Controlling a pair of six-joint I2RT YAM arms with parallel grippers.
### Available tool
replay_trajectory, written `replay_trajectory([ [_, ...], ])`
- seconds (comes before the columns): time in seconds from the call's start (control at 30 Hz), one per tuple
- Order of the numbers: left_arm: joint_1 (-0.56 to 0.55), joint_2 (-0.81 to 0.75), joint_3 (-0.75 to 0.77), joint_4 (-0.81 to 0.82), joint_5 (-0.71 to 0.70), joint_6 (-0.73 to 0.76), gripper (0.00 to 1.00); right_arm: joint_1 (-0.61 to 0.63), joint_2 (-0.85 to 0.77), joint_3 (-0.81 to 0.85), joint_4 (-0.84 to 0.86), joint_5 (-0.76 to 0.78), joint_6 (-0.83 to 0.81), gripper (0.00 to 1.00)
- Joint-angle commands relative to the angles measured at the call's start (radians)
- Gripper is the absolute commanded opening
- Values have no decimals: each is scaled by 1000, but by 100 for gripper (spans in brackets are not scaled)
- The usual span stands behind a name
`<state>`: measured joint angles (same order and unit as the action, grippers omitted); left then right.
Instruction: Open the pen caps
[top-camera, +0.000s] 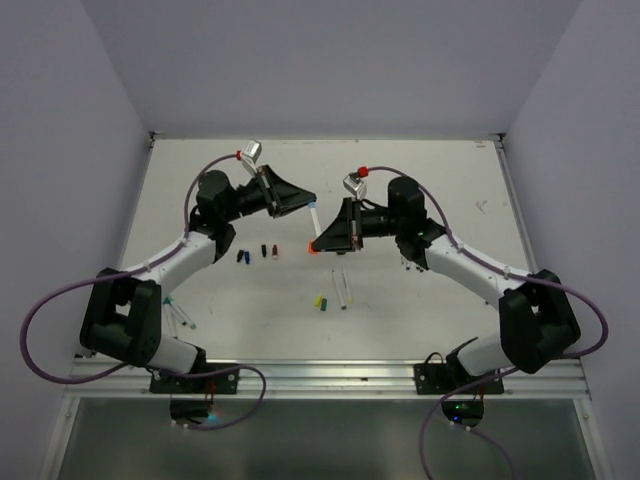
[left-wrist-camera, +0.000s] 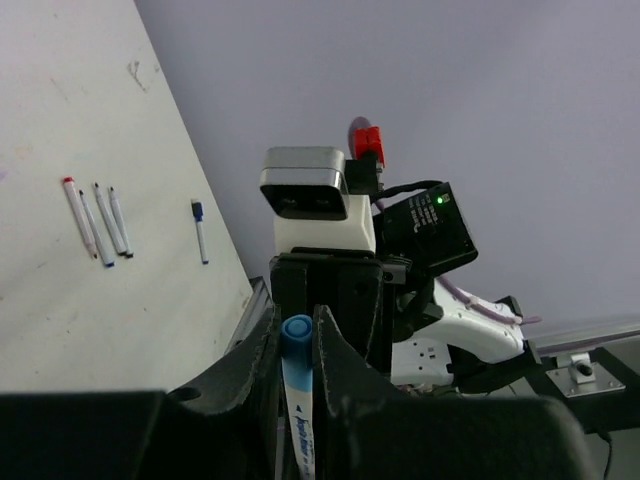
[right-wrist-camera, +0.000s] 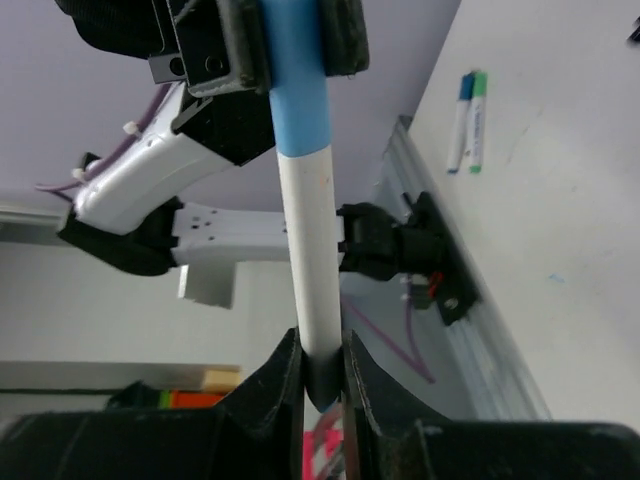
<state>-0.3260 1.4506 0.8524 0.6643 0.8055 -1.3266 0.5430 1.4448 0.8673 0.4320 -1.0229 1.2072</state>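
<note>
The blue cap goes back and down in my left gripper next, for release on the bare tabletop beside the yellow cap.
One white-barrelled pen hangs in the air above the middle of the table, held at both ends. My left gripper is shut on its blue end, which shows between the jaws in the left wrist view. My right gripper is shut on the other end of the white barrel, with the dark tip sunk between its fingers. Loose pen caps lie on the table: dark blue, black, red, green and yellow. Something orange shows by the right gripper's tip.
Uncapped pens lie near the green and yellow caps, and more pens lie by the left arm's base. The left wrist view shows several pens on the table. The right wrist view shows a blue-tipped and a green-tipped pen.
</note>
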Motion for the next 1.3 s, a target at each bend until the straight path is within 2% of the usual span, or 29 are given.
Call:
replay_trajectory([
  [0.0,116,-39,26,170,-112,-66,0,27,-52,157,-741,5,-385,0],
  [0.03,126,-41,39,94,-121,-42,0,41,-16,236,-942,44,-537,0],
  [0.07,143,-36,56,55,-135,-24,0,57,-6,315,-1067,103,-678,0],
  [0.1,151,-32,95,17,-144,-1,0,83,-12,312,-1107,107,-686,0],
  [0.13,154,-27,112,-44,-153,32,0,86,-47,288,-1075,95,-667,0],
  [0.2,159,-3,140,-49,-170,33,0,90,-73,210,-1015,83,-617,0],
  [0.3,160,27,163,-43,-160,26,0,89,-96,161,-1046,107,-646,0],
  [0.37,160,21,166,-112,-166,59,0,86,-106,162,-1039,116,-644,0],
  [0.5,171,-9,90,-71,-148,26,0,81,-95,220,-1124,199,-684,0],
  [0.57,170,14,132,-255,-91,119,0,57,-90,245,-1173,328,-696,0],
  [0.6,162,22,211,-381,-85,201,0,46,-81,248,-1226,383,-696,0],
  [0.63,147,37,252,-668,-94,389,0,35,-74,251,-1257,483,-698,0],
  [0.7,78,22,299,-960,-176,600,0,25,-51,228,-1276,518,-732,0],
  [0.77,-22,-5,265,-1041,-274,665,0,25,-47,201,-1285,590,-748,0],
  [0.83,-97,-62,156,-1049,-292,684,0,25,-47,187,-1277,639,-761,0],
  [0.97,-168,-127,8,-1071,-344,701,0,25,-26,150,-1248,707,-782,0],
  [1.13,-235,-130,-70,-1065,-387,725,0,25,84,118,-1178,751,-804,0],
  [1.27,-249,-90,-99,-1026,-385,733,0,25,158,122,-1136,791,-818,0],
])
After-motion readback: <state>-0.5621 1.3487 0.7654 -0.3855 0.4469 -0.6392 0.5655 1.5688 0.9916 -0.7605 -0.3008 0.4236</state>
